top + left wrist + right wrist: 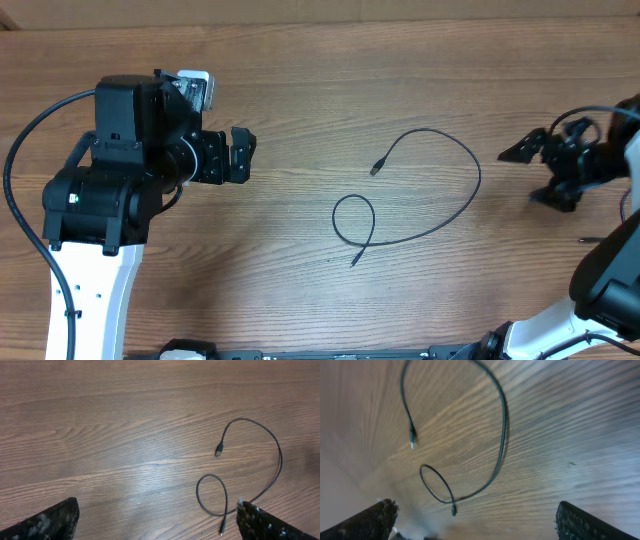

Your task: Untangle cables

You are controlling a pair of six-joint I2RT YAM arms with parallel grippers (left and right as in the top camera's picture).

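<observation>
The cable's wide bend (478,180) (504,421) lies clear of the small loop. I will move my right gripper down to the left in the overhead view, onto that bend, next.
One thin black cable (470,195) lies loose on the wooden table, in a wide arc with a small loop (353,218) near one plug tip and the other plug (377,168) at the arc's far end. It also shows in the left wrist view (276,467) and in the right wrist view (503,425). My left gripper (243,155) is open and empty, well left of the cable. My right gripper (540,170) is open and empty, to the right of the cable. Part of another dark cable is in view at the right edge of the overhead view, by the right arm.
The wooden table (300,80) runs to a far edge at the top of the overhead view. Thick black robot wires hang by the left arm (20,160) and the right arm (625,205).
</observation>
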